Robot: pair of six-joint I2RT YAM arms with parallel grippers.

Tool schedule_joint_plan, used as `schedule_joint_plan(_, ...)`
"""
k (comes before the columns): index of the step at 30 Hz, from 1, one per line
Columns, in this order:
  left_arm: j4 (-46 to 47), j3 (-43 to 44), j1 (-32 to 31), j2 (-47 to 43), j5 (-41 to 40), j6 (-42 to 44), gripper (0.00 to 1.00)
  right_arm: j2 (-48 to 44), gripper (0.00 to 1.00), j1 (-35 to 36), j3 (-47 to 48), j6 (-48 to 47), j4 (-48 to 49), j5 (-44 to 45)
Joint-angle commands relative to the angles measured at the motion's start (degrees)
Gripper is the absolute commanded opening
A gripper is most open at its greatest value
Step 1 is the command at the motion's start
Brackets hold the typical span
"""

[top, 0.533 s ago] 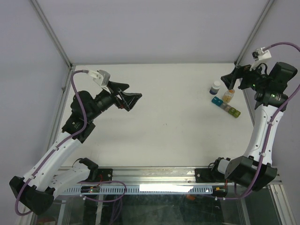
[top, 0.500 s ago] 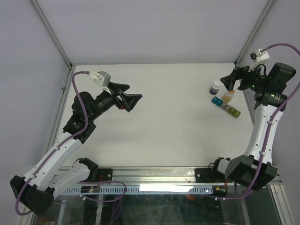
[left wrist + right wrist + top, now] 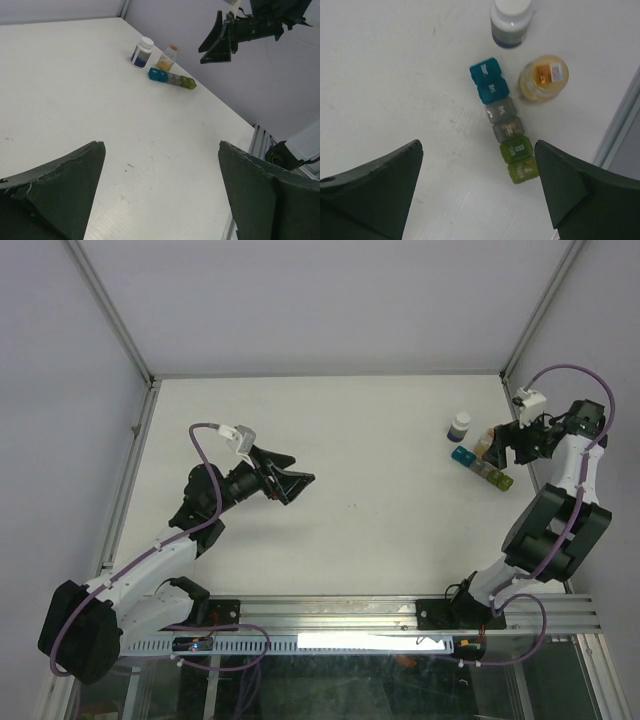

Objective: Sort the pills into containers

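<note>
The strip lies slanted, so next I should lower my right gripper and turn it so that it straddles the strip at the grey cell (image 3: 483, 469) (image 3: 508, 129) beside the strip's green end.
The containers (image 3: 505, 122) are a strip of joined small cells, teal, grey and yellow-green, lying at the table's far right (image 3: 482, 467); the strip also shows in the left wrist view (image 3: 172, 79). All lids look shut. Tan pills (image 3: 508, 128) show through one grey cell. My right gripper (image 3: 477, 145) is open and empty, hovering above the strip, its right finger over the green end; in the top view it (image 3: 503, 444) hangs beside the bottles. My left gripper (image 3: 292, 480) is open and empty above mid-table, far from the strip, and it is open in its wrist view (image 3: 160, 146).
A white-capped dark bottle (image 3: 511, 22) (image 3: 459, 426) and a small round orange-tinted bottle (image 3: 543, 79) (image 3: 487, 443) stand just beyond the strip's teal end. The table's right edge and rail (image 3: 620, 125) run close beside the strip.
The right arm has folded back toward the right edge, its gripper now lower over the strip. The left arm has dropped and reached a little right. Both grippers stayed open.
</note>
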Motion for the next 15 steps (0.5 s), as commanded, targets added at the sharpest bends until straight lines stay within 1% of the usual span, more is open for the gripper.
schedule_joint_plan(1, 12.54, -2.94, 0.25, 0.36, 2.78, -2.2, 0.99, 2.9, 0.94, -1.33, -0.78, -13.33, -2.24, 3.58)
schedule_joint_plan(2, 13.15, -3.56, 0.25, 0.41, 2.71, -1.99, 0.99, 3.9, 0.92, -1.35, -1.23, -18.03, -2.82, 3.82)
schedule_joint_plan(3, 13.52, -4.01, 0.29, 0.37, 2.6, -1.78, 0.99, 4.69, 0.91, -1.34, -1.88, -20.39, -2.68, 4.26)
schedule_joint_plan(7, 14.68, -6.07, 0.25, -0.38, 2.17, -0.59, 0.99, 6.48, 0.91, -1.09, -3.98, -21.03, 4.04, 9.43)
schedule_joint_plan(12, 14.99, -7.54, 0.25, -0.6, 1.36, 1.43, 0.99, 9.98, 0.91, 0.02, -3.52, -23.98, 5.26, 9.92)
schedule_joint_plan(15, 14.74, -7.57, 0.25, -0.3, 1.32, 2.01, 0.99, 11.92, 0.91, 1.88, -4.1, -24.57, 8.35, 11.54)
